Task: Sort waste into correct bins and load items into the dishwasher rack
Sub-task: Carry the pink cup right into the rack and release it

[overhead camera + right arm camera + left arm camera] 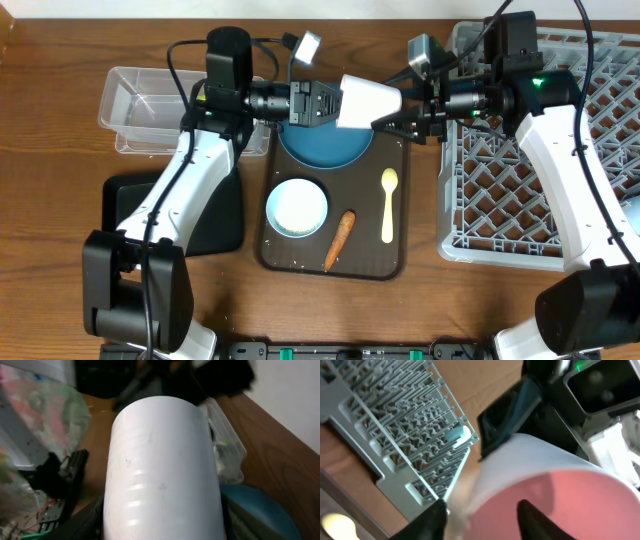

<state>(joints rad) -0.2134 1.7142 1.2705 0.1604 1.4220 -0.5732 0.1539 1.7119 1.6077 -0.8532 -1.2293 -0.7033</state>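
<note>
Next, the right gripper moves to the right in the overhead view, then down to the rack spot beside the light-blue cup. Those pegs of the rack stand empty, hence this move.
A cup, white outside and pink inside, hangs on its side above the dark-blue plate, mouth toward the left arm. My right gripper is shut on its body, which fills the right wrist view. My left gripper is open, with one finger outside the rim and one inside the pink interior. On the brown tray lie a white bowl with a pale blue rim, an orange carrot, a pale yellow spoon and a few rice grains.
The grey dishwasher rack stands at the right and shows in the left wrist view. The clear tub is at the far left, with something yellow-green in it. The flat black tray lies under the left arm.
</note>
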